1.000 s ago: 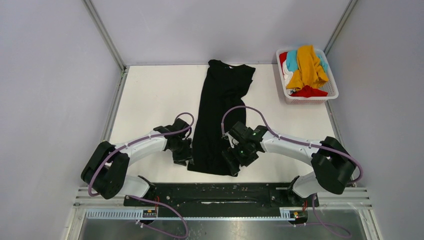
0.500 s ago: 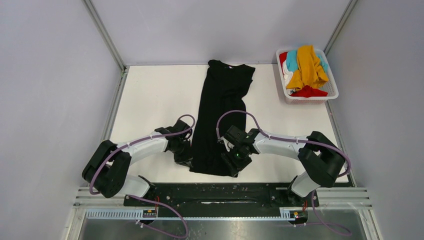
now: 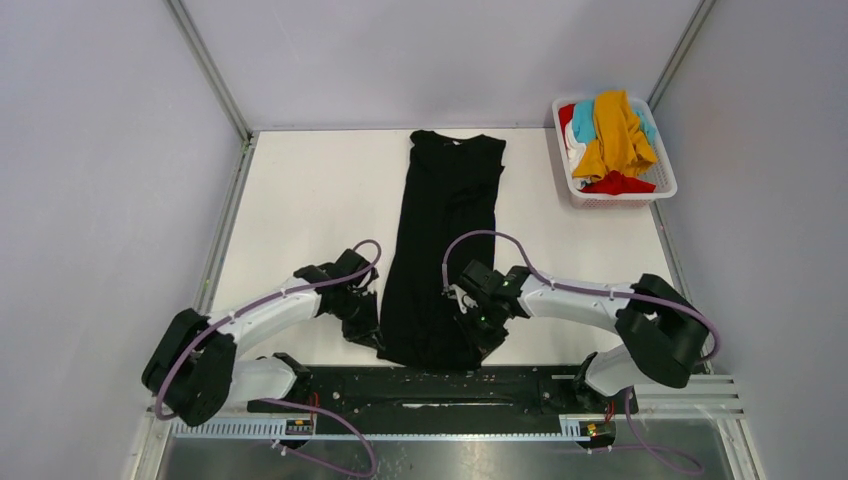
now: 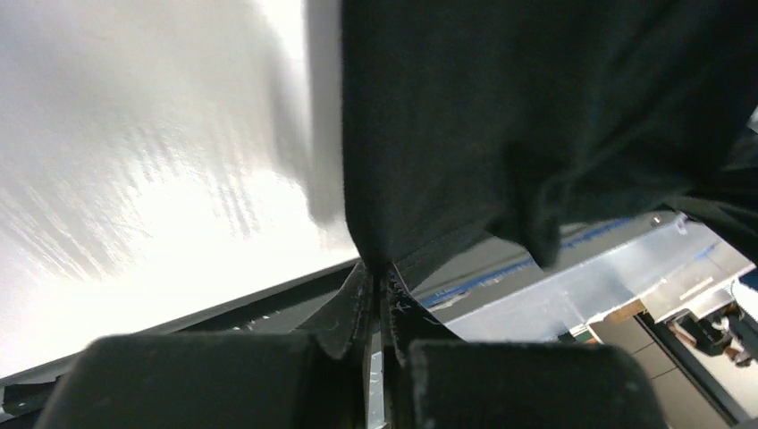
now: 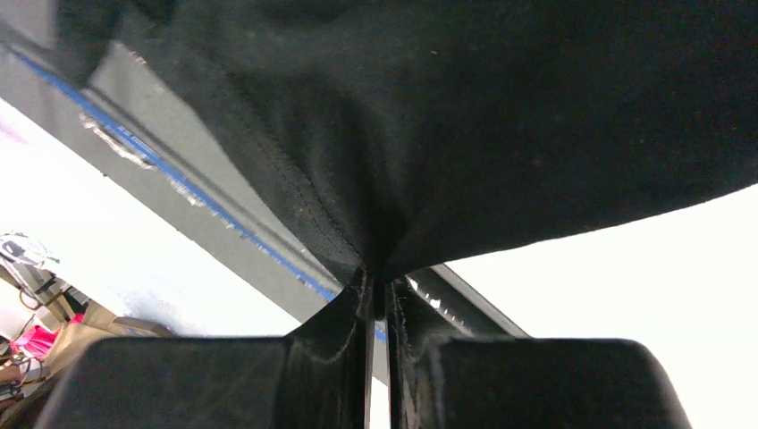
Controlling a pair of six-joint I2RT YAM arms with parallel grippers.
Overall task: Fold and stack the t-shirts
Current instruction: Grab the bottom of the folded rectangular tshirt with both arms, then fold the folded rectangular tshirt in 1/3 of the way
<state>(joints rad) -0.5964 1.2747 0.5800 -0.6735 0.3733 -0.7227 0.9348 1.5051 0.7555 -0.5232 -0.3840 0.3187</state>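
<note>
The t-shirt is at full length, so the right gripper next needs to carry its hem corner up and outward over the t-shirt's body and open short of the collar.
A long black t-shirt (image 3: 444, 236) lies folded lengthwise down the middle of the white table, collar at the far end. My left gripper (image 3: 372, 338) is shut on its near-left hem corner, and the cloth (image 4: 501, 134) hangs pinched between the fingertips (image 4: 362, 290). At the near-right hem corner my right gripper (image 3: 484, 336) is shut on the black fabric (image 5: 465, 125), whose stitched hem runs into the jaws. Both near corners are lifted slightly off the table.
A white slotted basket (image 3: 663, 182) stands at the far right, holding mustard-orange (image 3: 612, 132), teal-blue (image 3: 583, 118), red (image 3: 616, 184) and white tees. The black arm-base rail (image 3: 440, 385) runs along the near table edge. Metal frame posts stand at the back corners.
Both grippers have closed on the black t-shirt's near hem corners. The arms pulled toward the near edge, drawing the shirt straighter and closer to the rail.
</note>
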